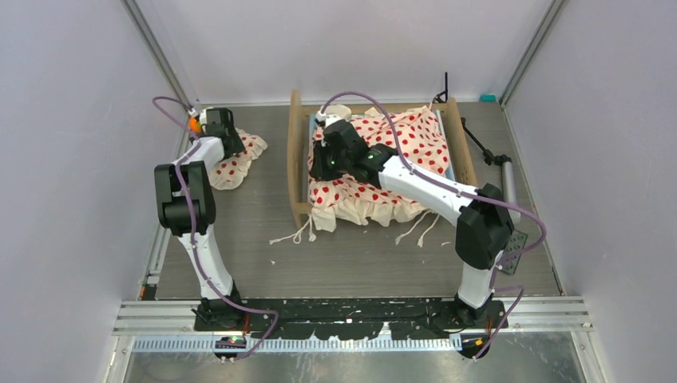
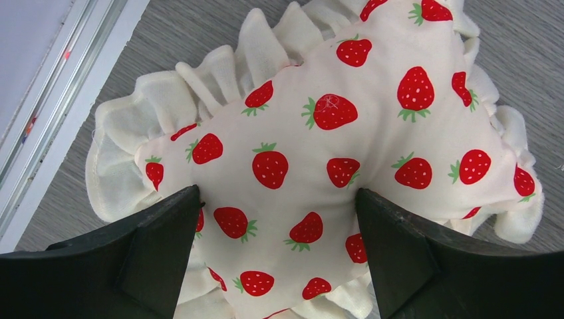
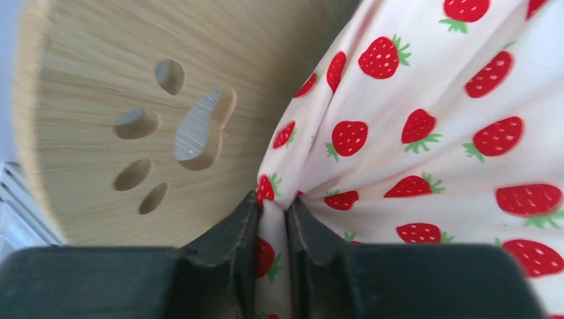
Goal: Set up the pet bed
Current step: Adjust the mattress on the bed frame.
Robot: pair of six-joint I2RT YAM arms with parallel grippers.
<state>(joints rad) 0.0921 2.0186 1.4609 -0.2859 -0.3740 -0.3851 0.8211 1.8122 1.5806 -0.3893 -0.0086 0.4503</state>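
Note:
The pillow's strawberry-print cloth [image 1: 240,158] [image 2: 279,211] lies between the spread fingers of my left gripper, so next I should keep that gripper in place and bring both fingers together on the cloth.
The light-wood pet bed [image 1: 298,152] stands at the table's back middle, draped with a cream strawberry-print ruffled cover [image 1: 415,140]. My right gripper [image 1: 322,163] is shut on a fold of that cover [image 3: 273,219] close to the left end board, whose paw-print cutout [image 3: 193,129] shows in the right wrist view. A matching ruffled pillow [image 1: 239,159] lies on the table at the back left. My left gripper [image 1: 227,144] hangs open over the pillow [image 2: 319,133], its fingers [image 2: 166,252] wide apart on either side of it.
A black tripod stand [image 1: 479,144] lies behind and to the right of the bed. A dark studded mat [image 1: 513,247] sits by the right arm. Loose cover ties [image 1: 419,227] trail on the table in front of the bed. Metal rails edge the table.

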